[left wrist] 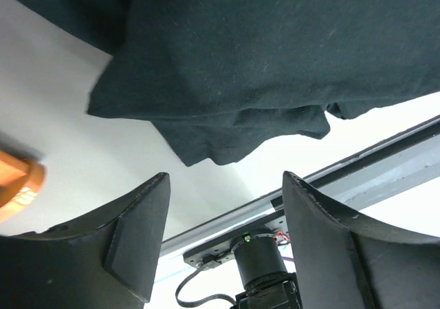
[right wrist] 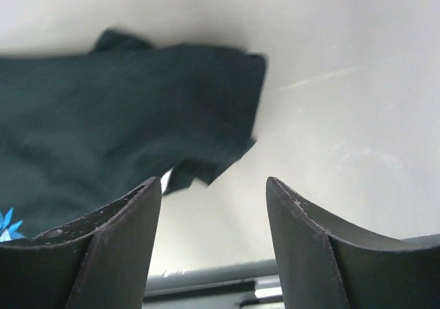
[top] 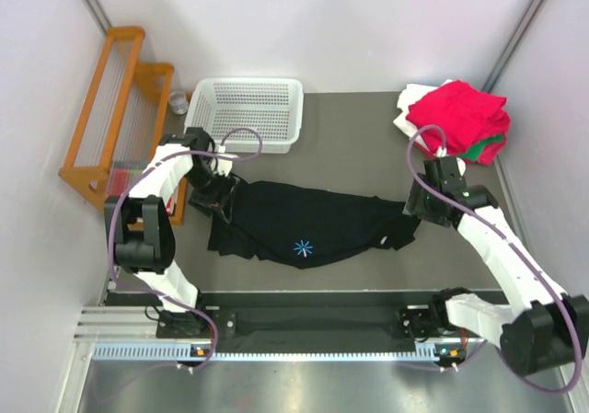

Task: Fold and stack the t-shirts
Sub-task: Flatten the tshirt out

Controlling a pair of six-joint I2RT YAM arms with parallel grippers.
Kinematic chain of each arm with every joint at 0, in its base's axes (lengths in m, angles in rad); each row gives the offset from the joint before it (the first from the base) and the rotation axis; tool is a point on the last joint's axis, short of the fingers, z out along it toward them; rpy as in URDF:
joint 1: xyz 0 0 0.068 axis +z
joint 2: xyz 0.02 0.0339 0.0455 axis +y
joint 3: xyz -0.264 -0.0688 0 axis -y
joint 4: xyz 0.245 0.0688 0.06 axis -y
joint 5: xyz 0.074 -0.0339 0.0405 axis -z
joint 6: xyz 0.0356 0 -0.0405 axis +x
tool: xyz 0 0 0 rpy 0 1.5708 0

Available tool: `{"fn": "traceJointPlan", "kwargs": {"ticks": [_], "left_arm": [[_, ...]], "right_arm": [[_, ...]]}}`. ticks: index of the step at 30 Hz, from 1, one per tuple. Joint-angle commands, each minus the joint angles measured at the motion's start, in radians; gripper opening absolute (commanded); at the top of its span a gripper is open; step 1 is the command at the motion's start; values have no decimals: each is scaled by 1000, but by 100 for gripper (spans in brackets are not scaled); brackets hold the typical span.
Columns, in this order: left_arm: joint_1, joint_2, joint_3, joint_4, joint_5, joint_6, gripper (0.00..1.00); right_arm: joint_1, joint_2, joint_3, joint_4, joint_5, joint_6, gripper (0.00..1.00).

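The far corner of the t-shirt is still beyond my right gripper's open fingers, so I should next lower that gripper beside its end of the black t-shirt (top: 308,222), then move it sideways onto that corner.
A black t-shirt (top: 308,222) with a light-blue starburst mark (top: 303,246) lies folded into a wide band across the middle of the table. My left gripper (top: 224,195) hovers at its left end, open with nothing between the jaws; the cloth (left wrist: 275,68) lies on the table just beyond the fingertips. At the shirt's right end my right gripper (top: 420,207) is also open and empty, with the sleeve (right wrist: 137,123) ahead of its fingers. Folded red (top: 457,111), green (top: 486,146) and white (top: 410,100) t-shirts are stacked at the back right.
A white perforated basket (top: 247,113) stands at the back, left of centre. An orange wooden rack (top: 110,109) leans at the far left. Walls close in on both sides, and a metal rail (top: 313,319) runs along the near edge.
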Motion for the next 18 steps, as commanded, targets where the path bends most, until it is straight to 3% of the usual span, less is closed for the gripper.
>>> {"fn": "traceJointPlan", "kwargs": {"ticks": [1,11,18], "left_arm": [[0,-12,-16,42,20,14,68],[0,-74,-10,2,26,36,63],[0,-95,-18,-3,23,39,60]], "right_arm": [[-29,105,22,67,142,41,64],[-221,333,-44,255,-25,92,64],[-374,511,-33,373,-233,99,62]]}}
